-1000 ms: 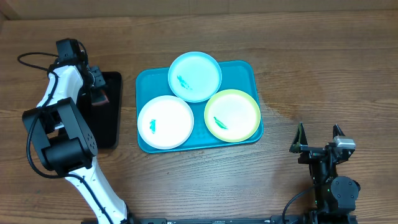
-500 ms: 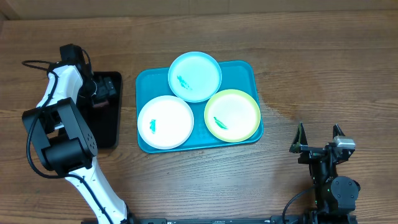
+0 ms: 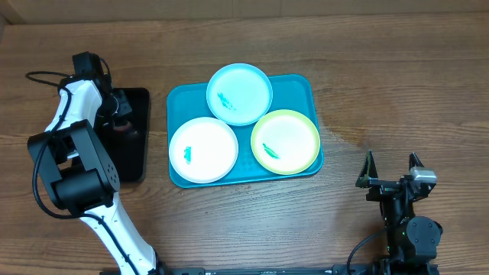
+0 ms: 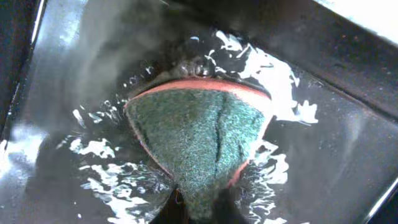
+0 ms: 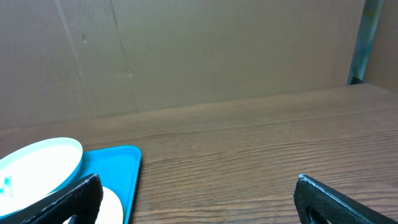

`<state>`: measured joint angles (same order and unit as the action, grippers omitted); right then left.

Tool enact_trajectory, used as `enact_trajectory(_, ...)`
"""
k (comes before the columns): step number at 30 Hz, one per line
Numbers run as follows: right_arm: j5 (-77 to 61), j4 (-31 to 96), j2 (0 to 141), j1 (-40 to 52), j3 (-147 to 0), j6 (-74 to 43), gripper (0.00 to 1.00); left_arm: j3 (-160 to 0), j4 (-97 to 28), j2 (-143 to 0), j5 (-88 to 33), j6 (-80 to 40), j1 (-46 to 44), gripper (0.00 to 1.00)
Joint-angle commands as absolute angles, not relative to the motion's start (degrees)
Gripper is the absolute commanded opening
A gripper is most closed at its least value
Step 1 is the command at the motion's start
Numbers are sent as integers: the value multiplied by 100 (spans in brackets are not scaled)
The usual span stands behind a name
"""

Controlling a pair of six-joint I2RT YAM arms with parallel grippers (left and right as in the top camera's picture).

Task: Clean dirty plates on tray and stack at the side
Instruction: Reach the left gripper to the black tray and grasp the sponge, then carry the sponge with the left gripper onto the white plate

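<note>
I should raise my left gripper, move right in the overhead view and lower to release the sponge on the plate's unsmeared side [image 3: 217, 150], as the white plate is smeared.
The turquoise tray [image 3: 304, 84] holds three plates: a white plate [image 3: 203, 150] at front left, a pale blue plate [image 3: 239, 93] at the back and a yellow-green plate [image 3: 285, 141] at front right. Each has a small teal smear. My left gripper [image 3: 122, 121] is down in the black tray, left of the turquoise tray. In the left wrist view it [image 4: 202, 202] is shut on a green scouring sponge with an orange edge [image 4: 199, 134], pressed onto the wet black floor. My right gripper [image 3: 391, 169] is open and empty, right of the tray. It also shows in the right wrist view [image 5: 199, 205].
The small black tray [image 3: 136, 156] stands left of the turquoise tray, and its floor is wet [image 4: 336, 155]. The right wrist view shows the pale blue plate [image 5: 37, 165], the tray's corner [image 5: 115, 168], bare wooden table and a cardboard wall behind.
My left gripper has shifted a little and gone lower into the black tray with the sponge. The plates and the right arm have not moved.
</note>
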<state>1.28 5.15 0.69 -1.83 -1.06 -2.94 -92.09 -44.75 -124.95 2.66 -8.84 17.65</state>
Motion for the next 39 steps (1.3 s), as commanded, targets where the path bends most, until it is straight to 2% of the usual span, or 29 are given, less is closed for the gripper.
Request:
enact_trajectory(1, 99, 475, 16, -165, -45, -255, 100, -9395, -4626, -12492, 364, -899, 1769, 4)
enact_trajectory(12, 99, 473, 16, -167, -45, -255, 100, -10971, -6167, -11255, 32, -902, 1723, 4)
enact_trajectory(17, 99, 473, 16, -167, -45, -255, 100, -10927, -6676, -10930, -69, -1282, 1721, 4)
enact_trajectory(25, 99, 473, 16, -165, -45, -255, 100, -9417, -6512, -11463, 375, -1275, 1728, 4)
enact_trajectory(29, 99, 473, 16, -167, -45, -255, 100, -9546, -7004, -11607, 1046, -1267, 1774, 4)
enact_trajectory(31, 99, 475, 16, -165, -45, -255, 100, -10191, -7531, -11520, 1157, -1273, 1800, 4)
enact_trajectory(36, 99, 473, 16, -165, -45, -255, 100, -11526, -8252, -11220, 224, -1584, 1798, 4)
enact_trajectory(39, 99, 473, 16, -165, -45, -255, 100, -11705, -8287, -10962, -602, -1474, 1671, 4)
